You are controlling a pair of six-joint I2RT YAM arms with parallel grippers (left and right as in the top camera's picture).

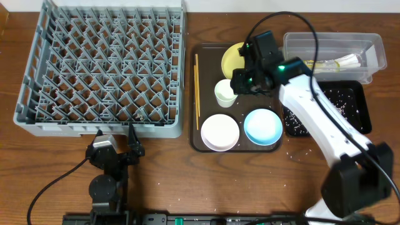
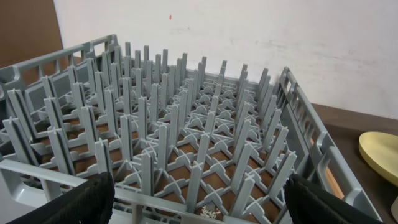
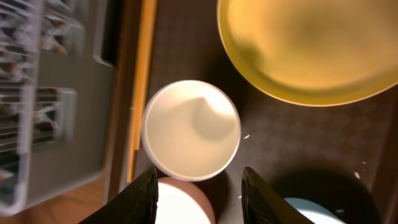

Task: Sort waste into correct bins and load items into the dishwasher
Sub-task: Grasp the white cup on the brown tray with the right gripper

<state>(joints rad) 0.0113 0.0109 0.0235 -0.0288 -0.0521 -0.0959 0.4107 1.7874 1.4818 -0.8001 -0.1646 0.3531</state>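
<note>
I will lower my right gripper onto the cup's rim on the side away (image 1: 236, 94) (image 3: 237, 132) from the chopsticks, because bare tray leaves a finger room outside the cup's side.
My right gripper (image 1: 240, 81) hovers open over the brown serving tray (image 1: 199, 142), nothing between its fingers (image 3: 144, 193). In the right wrist view the small white cup (image 3: 191, 129) stands just ahead of the fingertips, with the yellow plate (image 3: 311, 50) beyond it. The white bowl (image 1: 220, 132), pale blue bowl (image 1: 262, 127) and chopsticks (image 1: 196, 87) also lie on that tray. A yellow-green wrapper (image 1: 340, 62) rests in the clear tub (image 1: 294, 44). Whitish scraps lie scattered in the black tray (image 1: 331, 109). My left gripper (image 1: 115, 142) stands open at the front edge of the grey dish rack (image 1: 103, 69).
The dish rack (image 2: 180, 124) holds no dishes; a few whitish scraps (image 2: 208, 213) lie by its front wall. The right arm reaches over the black tray from the table's right front corner. Bare wooden table (image 1: 50, 162) shows in front of the rack.
</note>
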